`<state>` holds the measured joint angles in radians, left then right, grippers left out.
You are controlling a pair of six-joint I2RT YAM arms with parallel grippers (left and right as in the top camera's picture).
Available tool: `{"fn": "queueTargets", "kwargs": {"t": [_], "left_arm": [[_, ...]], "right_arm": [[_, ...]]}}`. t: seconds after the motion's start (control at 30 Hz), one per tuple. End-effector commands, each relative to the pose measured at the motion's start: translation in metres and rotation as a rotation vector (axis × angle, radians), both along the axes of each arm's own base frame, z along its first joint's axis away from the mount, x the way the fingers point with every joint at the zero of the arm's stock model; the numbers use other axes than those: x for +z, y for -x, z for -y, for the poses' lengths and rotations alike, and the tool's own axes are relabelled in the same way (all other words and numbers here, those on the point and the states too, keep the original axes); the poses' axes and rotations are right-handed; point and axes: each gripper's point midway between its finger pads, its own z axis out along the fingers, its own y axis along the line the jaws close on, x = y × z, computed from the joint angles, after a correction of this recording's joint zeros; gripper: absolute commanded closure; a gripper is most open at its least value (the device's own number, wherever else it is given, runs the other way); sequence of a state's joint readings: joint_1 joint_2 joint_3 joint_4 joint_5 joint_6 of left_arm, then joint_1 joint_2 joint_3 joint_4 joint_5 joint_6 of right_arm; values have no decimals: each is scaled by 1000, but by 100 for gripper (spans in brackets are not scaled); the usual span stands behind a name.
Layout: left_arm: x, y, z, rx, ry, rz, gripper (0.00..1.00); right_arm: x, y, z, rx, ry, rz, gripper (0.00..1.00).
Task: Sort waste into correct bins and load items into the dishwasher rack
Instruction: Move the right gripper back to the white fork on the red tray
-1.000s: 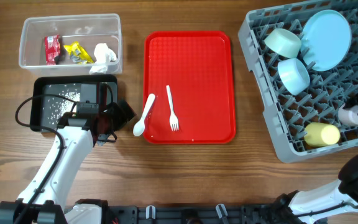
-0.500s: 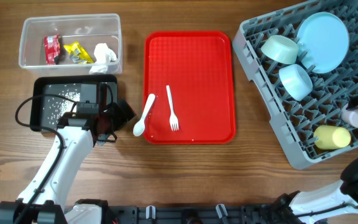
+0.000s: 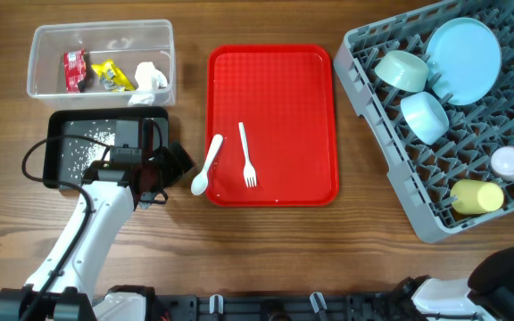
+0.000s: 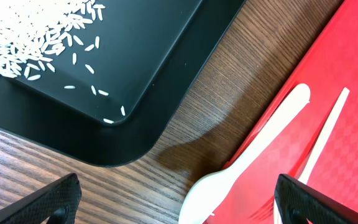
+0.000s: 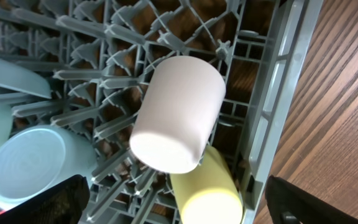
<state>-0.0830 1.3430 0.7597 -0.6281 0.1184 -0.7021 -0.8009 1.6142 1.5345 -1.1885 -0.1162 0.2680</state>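
Observation:
I should swing my right gripper over the red tray and down onto the white fork's handle (image 3: 244, 147) next, as it is below, to the gripper's left in the overhead view.
My left gripper (image 3: 169, 165) (image 4: 179, 208) is open and empty, low over the table beside the white spoon (image 3: 208, 165) (image 4: 253, 152), whose bowl hangs off the red tray's edge. The white fork (image 3: 247, 156) lies next to it. The grey dishwasher rack (image 3: 391, 169) holds two pale blue bowls (image 3: 402, 69), a plate (image 3: 463, 48), a white cup (image 3: 511, 162) (image 5: 179, 115) and a yellow cup (image 3: 476, 195) (image 5: 207, 193). My right gripper (image 5: 179, 205) is open above the cups. The clear tub (image 3: 34, 62) holds the wrappers and tissue. Rice (image 3: 87, 147) lies in the black tray (image 3: 56, 152).
The flat red tray (image 3: 272, 80) lies in the middle between the bins and the rack. The left arm's cable loops beside the black tray. The rack sits skewed at the right edge of the table.
The right gripper let go of the white cup and rose. The rack turned and shifted slightly. The left arm has not moved.

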Motion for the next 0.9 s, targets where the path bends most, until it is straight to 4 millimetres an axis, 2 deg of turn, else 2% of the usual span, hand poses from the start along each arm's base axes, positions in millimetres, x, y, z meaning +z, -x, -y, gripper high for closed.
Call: {"fn": "queueTargets", "kwargs": {"t": [0.0,0.07,0.13,0.23,0.4,0.47,0.5,0.63,0.73,0.8,0.87], "left_arm": [[-2,1,1,11,8,-8,0],[-2,1,1,11,8,-8,0],[-2,1,1,11,8,-8,0],[-2,1,1,11,8,-8,0],[-2,1,1,11,8,-8,0],[-2,1,1,11,8,-8,0],[-2,1,1,11,8,-8,0],[-2,1,1,11,7,-8,0],[-2,1,1,11,8,-8,0],[-2,1,1,11,8,-8,0],[-2,1,1,11,8,-8,0]], "right_arm": [[16,-10,-11,47,20,47,13],[20,-15,-19,98,36,53,24],[25,-22,-30,150,46,62,31],[35,-39,-62,299,34,116,34],[50,-59,-133,544,35,158,32],[54,-70,-183,695,29,170,29],[54,-73,-199,743,26,172,28],[48,-87,-286,954,-7,199,19],[41,-95,-342,1053,-36,223,17],[32,-98,-383,1136,-55,236,17],[14,-100,-425,1190,-78,226,17]]}}
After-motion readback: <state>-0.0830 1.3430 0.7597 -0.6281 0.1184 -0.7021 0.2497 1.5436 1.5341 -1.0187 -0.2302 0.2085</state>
